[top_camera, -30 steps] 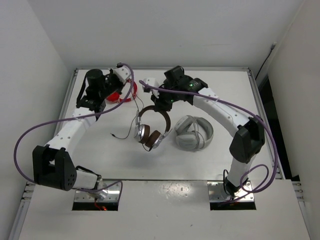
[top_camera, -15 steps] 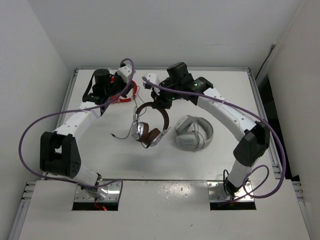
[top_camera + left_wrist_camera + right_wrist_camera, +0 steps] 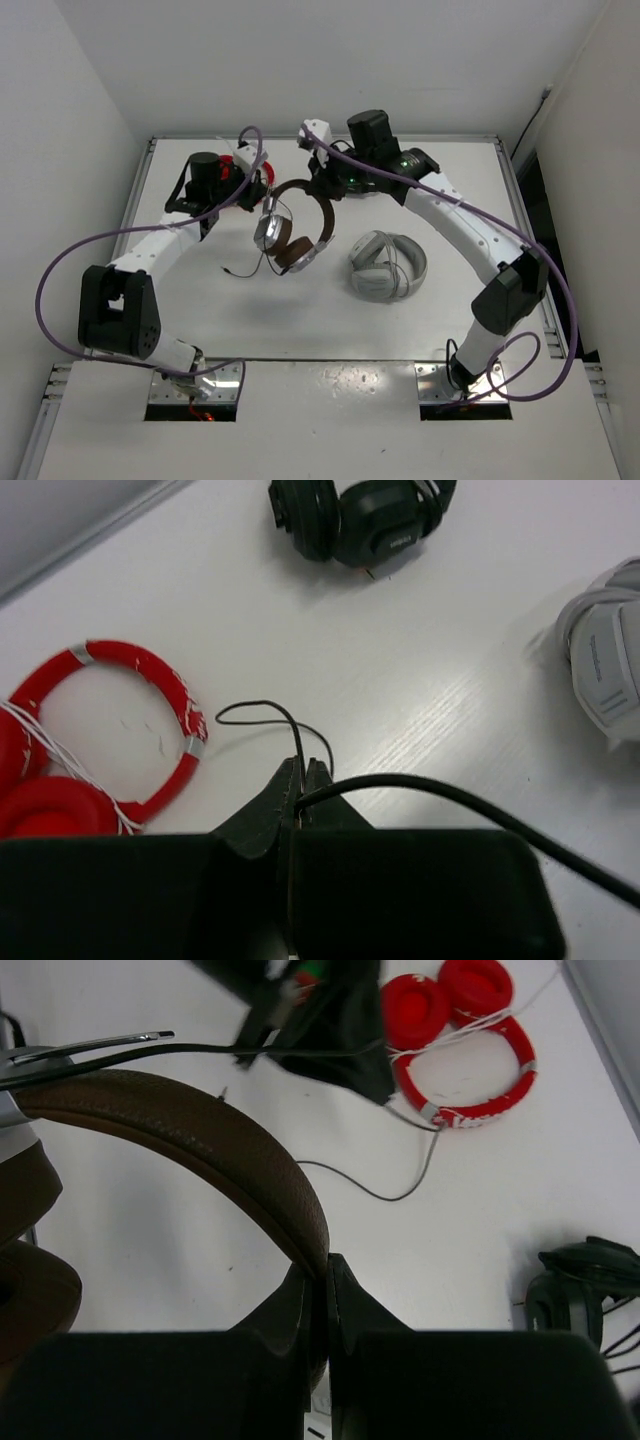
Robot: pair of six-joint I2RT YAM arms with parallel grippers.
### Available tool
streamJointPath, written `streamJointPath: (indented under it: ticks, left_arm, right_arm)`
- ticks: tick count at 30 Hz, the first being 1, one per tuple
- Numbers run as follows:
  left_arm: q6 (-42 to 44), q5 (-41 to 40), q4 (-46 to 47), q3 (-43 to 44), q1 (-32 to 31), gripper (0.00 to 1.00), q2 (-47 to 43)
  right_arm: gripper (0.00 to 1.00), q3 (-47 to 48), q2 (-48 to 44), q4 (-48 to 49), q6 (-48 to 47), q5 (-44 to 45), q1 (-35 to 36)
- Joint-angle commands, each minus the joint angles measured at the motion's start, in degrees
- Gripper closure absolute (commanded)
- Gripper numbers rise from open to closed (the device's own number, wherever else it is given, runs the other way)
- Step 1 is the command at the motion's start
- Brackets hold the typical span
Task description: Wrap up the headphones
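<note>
My right gripper is holding the headband, so my left gripper should next move back over the bare tabletop near the plug end [image 3: 240,244] and open to let go of the thin black cable.
The headphones [image 3: 291,232], with brown headband, brown pads and silver cups, hang lifted above the table's middle. My right gripper [image 3: 322,190] is shut on the brown headband [image 3: 200,1145], and its jaws [image 3: 325,1268] pinch the band's edge. My left gripper [image 3: 263,190] sits just left of the headphones and is shut on the thin black cable [image 3: 285,725], pinched between its closed tips [image 3: 300,778]. The cable trails down to the table, and its plug end [image 3: 232,270] lies left of the ear cups.
Red headphones [image 3: 110,730] lie at the far left under my left wrist and also show in the right wrist view [image 3: 465,1045]. Light grey headphones [image 3: 388,265] lie right of centre. Black headphones [image 3: 360,520] lie at the far side. Walls ring the table.
My right gripper has raised the brown headphones and carried them farther back. My left gripper has moved right, close to the headband, still holding the cable.
</note>
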Motion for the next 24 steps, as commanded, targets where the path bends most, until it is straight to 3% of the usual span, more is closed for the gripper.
streamJointPath:
  ticks: [1, 5, 12, 16, 19, 24]
  left_arm:
    - [-2.2, 2.6, -0.5, -2.8, 1.6, 1.0, -5.6]
    - [-2.2, 4.1, -3.1, -7.4, 2.1, 1.0, -8.6]
    - [-7.4, 7.0, -0.9, -15.2, 2.1, 0.99, -16.2]
    - [-9.2, 7.0, -0.3, -17.7, 2.1, 0.58, -18.0]
    - [-9.2, 4.7, 0.2, -18.3, 2.1, 0.51, -19.1]
    - [-2.1, 0.6, -0.9, -20.3, 2.1, 0.42, -20.3]
  right_arm:
    - [1.0, 1.5, -3.5, 7.4, 9.9, 2.0, -3.2]
    - [1.0, 1.5, -3.5, 10.6, 18.4, 0.2, -7.6]
    - [1.0, -1.6, -3.5, 13.8, 31.9, 8.7, -11.1]
    - [1.0, -4.9, -4.1, 13.8, 35.5, 10.3, -11.7]
    - [1.0, -6.1, -4.7, 13.8, 36.1, 11.1, -12.2]
    - [1.0, -6.8, -6.5, 13.8, 35.6, 14.0, -11.7]
